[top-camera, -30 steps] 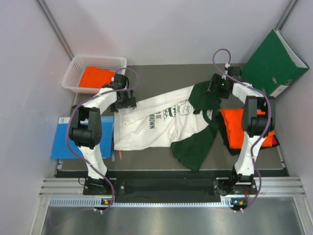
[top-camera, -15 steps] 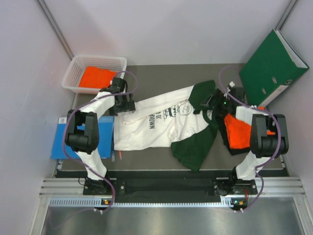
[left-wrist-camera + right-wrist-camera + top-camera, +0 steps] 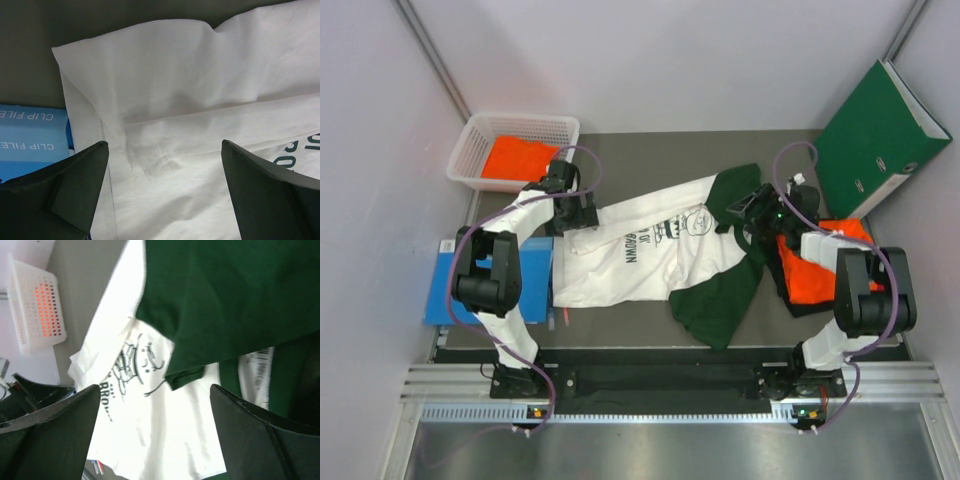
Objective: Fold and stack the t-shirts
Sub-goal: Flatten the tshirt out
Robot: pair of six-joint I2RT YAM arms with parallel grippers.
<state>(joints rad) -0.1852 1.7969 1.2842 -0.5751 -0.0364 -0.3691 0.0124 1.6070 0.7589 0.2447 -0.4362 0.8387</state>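
Observation:
The far green sleeve's pointed tip (image 3: 723,227) (image 3: 177,374) lies below the robot's right gripper and to its left in the top view, so that gripper will move down and across onto it next.
A white t-shirt with dark green sleeves (image 3: 650,250) lies spread and rumpled across the mat; it also shows in the left wrist view (image 3: 190,100) and in the right wrist view (image 3: 165,430). Its dark chest print (image 3: 137,360) faces up. My left gripper (image 3: 575,213) is open over the shirt's far-left hem corner, fingers (image 3: 60,195) astride the cloth. My right gripper (image 3: 752,212) is open above the far green sleeve (image 3: 225,295), holding nothing. An orange t-shirt (image 3: 817,262) lies folded on a black one at the right. Another orange shirt (image 3: 515,157) lies in the white basket.
A white basket (image 3: 480,135) stands at the far left. A green binder (image 3: 880,130) leans at the far right. A blue clip file (image 3: 445,285) lies left of the mat, also in the left wrist view (image 3: 30,137).
My right gripper has moved nearer and slightly left, from above the sleeve's far edge down over the sleeve by the orange shirt. My left gripper has shifted only slightly; the white shirt lies unchanged.

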